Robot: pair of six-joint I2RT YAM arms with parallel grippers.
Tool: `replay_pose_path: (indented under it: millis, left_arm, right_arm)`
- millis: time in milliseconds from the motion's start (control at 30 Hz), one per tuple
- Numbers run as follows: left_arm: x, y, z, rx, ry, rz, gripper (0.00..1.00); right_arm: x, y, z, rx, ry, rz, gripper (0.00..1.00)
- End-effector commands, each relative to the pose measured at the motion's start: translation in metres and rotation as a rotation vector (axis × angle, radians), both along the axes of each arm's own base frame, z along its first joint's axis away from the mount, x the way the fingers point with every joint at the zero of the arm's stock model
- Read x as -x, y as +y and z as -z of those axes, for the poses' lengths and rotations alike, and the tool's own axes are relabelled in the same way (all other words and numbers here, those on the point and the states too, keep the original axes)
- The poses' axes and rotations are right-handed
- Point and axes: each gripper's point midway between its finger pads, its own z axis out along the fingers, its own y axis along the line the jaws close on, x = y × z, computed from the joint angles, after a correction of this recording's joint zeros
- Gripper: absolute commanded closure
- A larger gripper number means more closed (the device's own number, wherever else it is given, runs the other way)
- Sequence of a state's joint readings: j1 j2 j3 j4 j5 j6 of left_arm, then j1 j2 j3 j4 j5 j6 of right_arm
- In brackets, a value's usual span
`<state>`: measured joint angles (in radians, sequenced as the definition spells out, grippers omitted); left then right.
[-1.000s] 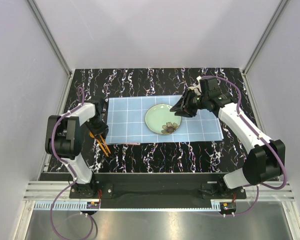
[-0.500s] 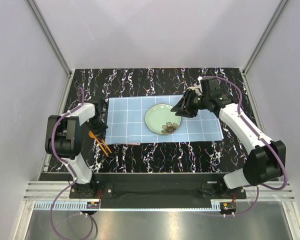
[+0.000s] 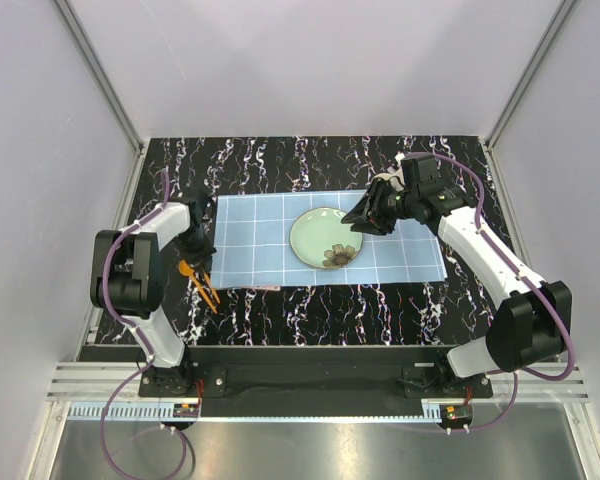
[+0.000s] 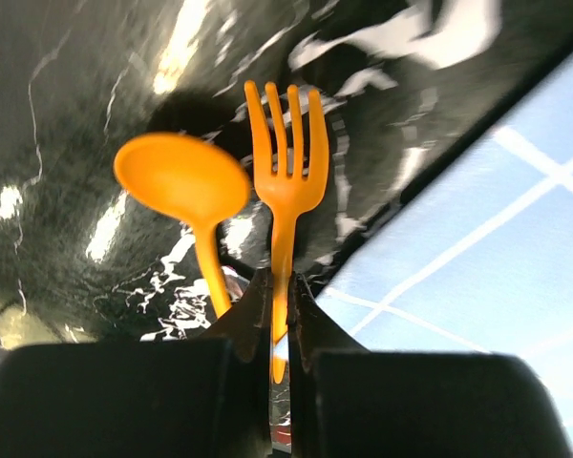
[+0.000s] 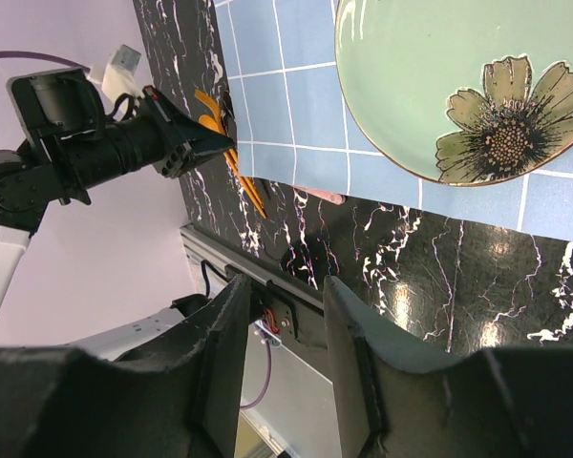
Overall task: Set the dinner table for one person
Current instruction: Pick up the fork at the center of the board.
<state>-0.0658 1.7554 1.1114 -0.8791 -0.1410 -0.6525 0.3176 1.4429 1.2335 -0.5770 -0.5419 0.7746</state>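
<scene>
My left gripper will next move over the mat, turn the slanted fork straight and let go of it on the squares beside the plate, because that part of the mat is bare.
The dinner table point(image 3: 310, 165) is glossy black with white veins. A light blue gridded placemat point(image 3: 260, 240) lies on it, with a green flower plate point(image 3: 325, 238) on the mat. My left gripper point(image 3: 201, 262) is at the mat's left edge, shut on the handle of an orange fork point(image 4: 285, 172). An orange spoon point(image 4: 183, 181) lies just left of the fork, its handle outside the jaws. My right gripper point(image 3: 358, 222) hovers over the plate's right rim, open and empty. The plate point(image 5: 439, 86) also shows in the right wrist view.
Grey walls and metal posts enclose the table on three sides. A black rail with the arm bases point(image 3: 310, 380) runs along the near edge. The left arm point(image 5: 105, 148) and the orange utensils point(image 5: 234, 153) show in the right wrist view.
My left wrist has shifted slightly toward the far side with the fork in its jaws. The right arm and the plate have hardly moved.
</scene>
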Motion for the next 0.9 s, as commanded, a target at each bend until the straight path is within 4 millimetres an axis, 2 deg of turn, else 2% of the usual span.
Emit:
replay_pose_path:
  millis: [0,167,300,467,667,767,867]
  left_arm:
    - [-0.034,-0.005,-0.031,0.033,-0.139,0.097,1.00]
    - [-0.038,-0.012,-0.038,0.075,-0.151,0.165,1.00]
    - [-0.037,-0.011,-0.043,0.062,-0.160,0.190,1.00]
    - [-0.038,0.005,-0.062,-0.028,-0.198,0.173,1.00]
    - [-0.047,0.024,-0.097,-0.136,-0.259,0.134,1.00]
    - [-0.057,0.021,-0.117,-0.123,-0.327,0.132,1.00]
    - [-0.066,0.006,-0.120,-0.046,-0.339,0.197,1.00]
  right_arm:
    - [-0.001,0.000,-0.005,-0.023,-0.004,0.003,0.56]
    - [-0.003,0.002,-0.003,-0.032,0.004,0.004,0.56]
    - [-0.002,0.003,-0.002,-0.038,0.008,0.004,0.56]
    - [-0.002,0.002,-0.003,-0.040,0.006,0.012,0.56]
    - [0.000,0.002,-0.002,-0.043,0.009,0.013,0.57]
    - [0.001,0.002,-0.002,-0.043,0.011,0.013,0.57]
    - [0.001,0.002,-0.002,-0.042,0.009,0.014,0.57]
